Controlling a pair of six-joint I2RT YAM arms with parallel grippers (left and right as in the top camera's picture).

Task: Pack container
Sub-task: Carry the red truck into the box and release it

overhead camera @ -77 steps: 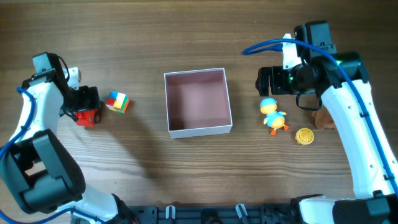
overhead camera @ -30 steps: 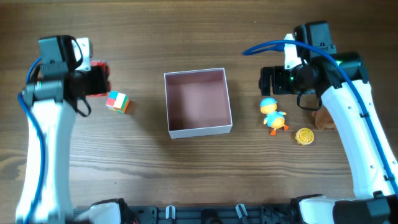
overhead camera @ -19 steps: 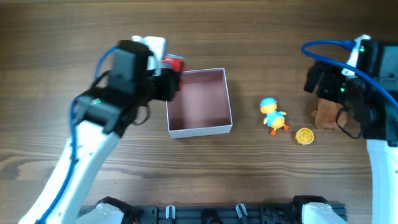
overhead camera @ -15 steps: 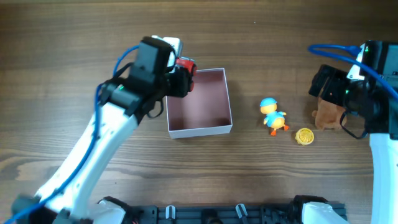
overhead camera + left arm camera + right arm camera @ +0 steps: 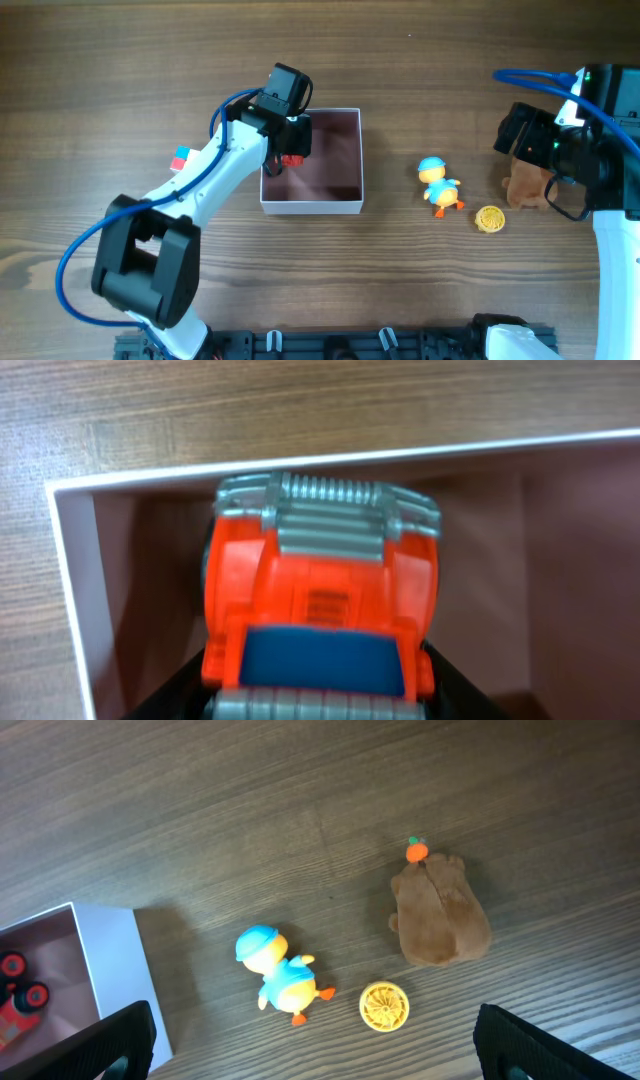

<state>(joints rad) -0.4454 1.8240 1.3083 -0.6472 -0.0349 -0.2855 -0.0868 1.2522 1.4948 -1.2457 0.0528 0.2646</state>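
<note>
The red toy truck [image 5: 292,158] already hangs within the box's sides, so next I will lower my left gripper toward the pink bottom of the box below it and let the truck go.
The container [image 5: 311,207] is a shallow square box, white outside and pink inside, at the table's middle. My left gripper [image 5: 291,148] is shut on a red toy truck [image 5: 292,158] and holds it inside the box near its left wall. The left wrist view shows the truck [image 5: 320,595] between my jaws [image 5: 320,695], with the box rim [image 5: 300,460] behind it. My right gripper [image 5: 518,132] is open and empty above a brown plush toy [image 5: 522,187]. The right wrist view shows its spread fingers [image 5: 320,1060] well above the table.
A duck toy [image 5: 437,184] and a yellow disc [image 5: 489,219] lie right of the box, and a coloured cube [image 5: 181,158] lies left of it. The right wrist view shows the duck [image 5: 280,975], disc [image 5: 384,1005], plush [image 5: 440,910] and box wall [image 5: 110,970].
My left arm carried the red truck from the far left over the box and down into it. The box shifted slightly left. My right arm pulled back to the right.
</note>
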